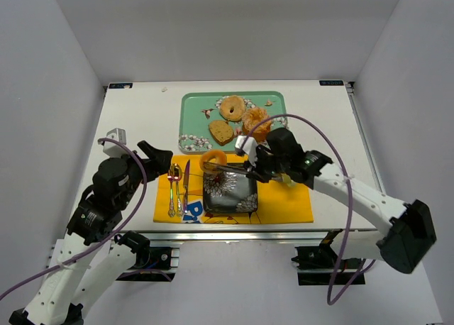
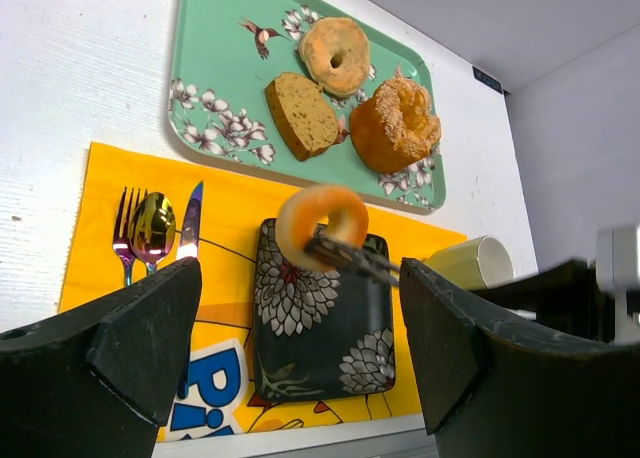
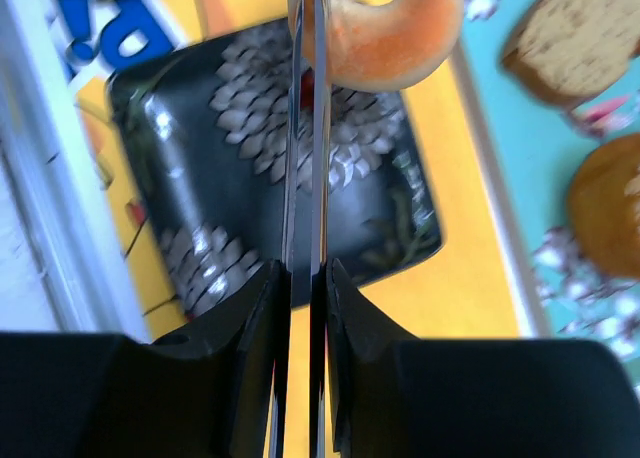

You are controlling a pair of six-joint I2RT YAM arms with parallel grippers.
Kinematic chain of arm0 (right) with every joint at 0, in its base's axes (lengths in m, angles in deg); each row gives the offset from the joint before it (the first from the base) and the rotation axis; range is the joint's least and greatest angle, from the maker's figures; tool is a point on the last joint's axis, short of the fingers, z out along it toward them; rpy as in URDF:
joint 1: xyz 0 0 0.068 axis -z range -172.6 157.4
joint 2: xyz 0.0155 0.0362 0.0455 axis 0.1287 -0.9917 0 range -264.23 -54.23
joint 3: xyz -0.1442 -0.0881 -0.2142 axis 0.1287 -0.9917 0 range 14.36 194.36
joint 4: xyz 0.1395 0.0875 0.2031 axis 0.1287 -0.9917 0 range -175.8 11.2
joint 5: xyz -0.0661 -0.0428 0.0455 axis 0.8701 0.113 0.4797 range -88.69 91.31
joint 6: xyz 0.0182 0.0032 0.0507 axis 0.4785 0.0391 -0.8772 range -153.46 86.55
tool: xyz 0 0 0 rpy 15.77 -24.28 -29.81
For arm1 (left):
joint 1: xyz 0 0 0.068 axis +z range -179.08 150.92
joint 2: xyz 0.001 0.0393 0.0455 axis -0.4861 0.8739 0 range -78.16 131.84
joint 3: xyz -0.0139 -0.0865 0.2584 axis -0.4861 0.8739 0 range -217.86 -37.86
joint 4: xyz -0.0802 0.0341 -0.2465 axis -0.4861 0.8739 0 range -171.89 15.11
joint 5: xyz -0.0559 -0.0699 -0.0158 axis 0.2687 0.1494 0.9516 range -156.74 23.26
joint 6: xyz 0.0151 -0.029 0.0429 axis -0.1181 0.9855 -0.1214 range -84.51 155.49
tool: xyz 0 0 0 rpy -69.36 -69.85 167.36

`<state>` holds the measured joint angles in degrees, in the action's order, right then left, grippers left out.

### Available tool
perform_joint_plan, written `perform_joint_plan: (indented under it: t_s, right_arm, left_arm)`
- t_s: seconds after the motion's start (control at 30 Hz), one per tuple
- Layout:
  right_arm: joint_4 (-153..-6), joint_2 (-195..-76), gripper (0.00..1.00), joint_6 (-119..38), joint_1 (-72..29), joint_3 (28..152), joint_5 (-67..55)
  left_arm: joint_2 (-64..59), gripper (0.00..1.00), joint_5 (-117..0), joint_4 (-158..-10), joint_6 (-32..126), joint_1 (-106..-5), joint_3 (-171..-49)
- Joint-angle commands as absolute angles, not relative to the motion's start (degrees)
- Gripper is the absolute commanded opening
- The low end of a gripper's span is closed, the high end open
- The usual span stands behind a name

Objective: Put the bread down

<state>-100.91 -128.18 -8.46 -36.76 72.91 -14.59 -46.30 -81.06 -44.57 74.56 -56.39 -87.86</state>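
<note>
My right gripper moves down next and draws the ring back onto the large flower (image 1: 221, 184) (image 3: 264, 124), then loosens its squeeze on the tongs to let the ring go, because the doughnut hangs above the plate's far edge.
The bread, a small golden-orange ring doughnut (image 1: 213, 160), hangs pinched in the tips of metal tongs (image 1: 234, 170) above the far edge of the black flowered plate (image 1: 239, 191). My right gripper (image 1: 257, 170) is shut on the tongs' handles. In the right wrist view the tongs (image 3: 305, 128) run from my gripper (image 3: 308, 278) up to the doughnut (image 3: 385, 38) over the plate (image 3: 250, 208). In the left wrist view the doughnut (image 2: 322, 223), tongs (image 2: 355, 258) and plate (image 2: 330, 348) show. My left gripper (image 2: 300, 278) is open and empty, held left of the plate (image 1: 157, 157).
A green tray (image 1: 191, 105) behind holds a pale bagel (image 1: 232, 108), a bread slice (image 1: 221, 132) and a fluted cake (image 1: 255, 120). Fork, spoon and knife (image 1: 177, 186) lie on the yellow placemat (image 1: 284, 204) left of the plate. A pale cup (image 2: 470, 263) lies to its right.
</note>
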Motion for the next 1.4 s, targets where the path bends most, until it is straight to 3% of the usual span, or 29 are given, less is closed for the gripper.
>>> perform_joint_plan:
  t_s: [0.0, 0.33, 0.43, 0.47, 0.57, 0.67, 1.17, 1.27, 1.37]
  right_arm:
    - [-101.56, -121.75, 0.05, -8.84, -36.46, 67.48, -17.06]
    - [-101.83, -118.21, 0.12, -7.09, -36.55, 60.16, -15.48]
    - [-102.00, -119.18, 0.24, -6.30, -36.55, 60.15, -15.57]
    - [-102.18, -119.27, 0.34, -6.12, -36.55, 60.16, -15.74]
    - [-102.79, -119.18, 0.50, -5.77, -36.55, 60.51, -16.09]
    - [-103.15, -118.22, 0.55, -6.12, -36.55, 60.95, -16.44]
    - [-100.51, -113.38, 0.43, -13.23, -35.06, 69.99, -17.24]
    - [-99.11, -113.55, 0.40, -15.69, -32.34, 71.66, -16.44]
    - [-97.96, -114.78, 0.34, -20.00, -23.39, 73.42, -17.93]
  left_arm:
    - [-46.43, 0.90, -80.10, -45.41, 74.51, -56.24, -87.61]
    - [-44.58, 0.90, -78.69, -46.73, 73.72, -56.24, -88.40]
    - [-45.02, 0.90, -78.86, -46.47, 73.90, -56.24, -88.58]
    - [-45.11, 0.90, -78.86, -46.29, 73.98, -56.24, -88.58]
    - [-46.16, 0.90, -79.30, -45.77, 74.51, -56.24, -88.40]
    - [-47.30, 0.90, -79.65, -45.42, 75.04, -56.24, -88.05]
    - [-46.08, 0.90, -78.78, -46.91, 74.43, -56.24, -88.14]
    - [-45.46, 0.90, -78.43, -47.78, 74.25, -56.24, -88.22]
    - [-45.20, 0.90, -78.16, -48.75, 74.16, -56.24, -87.96]
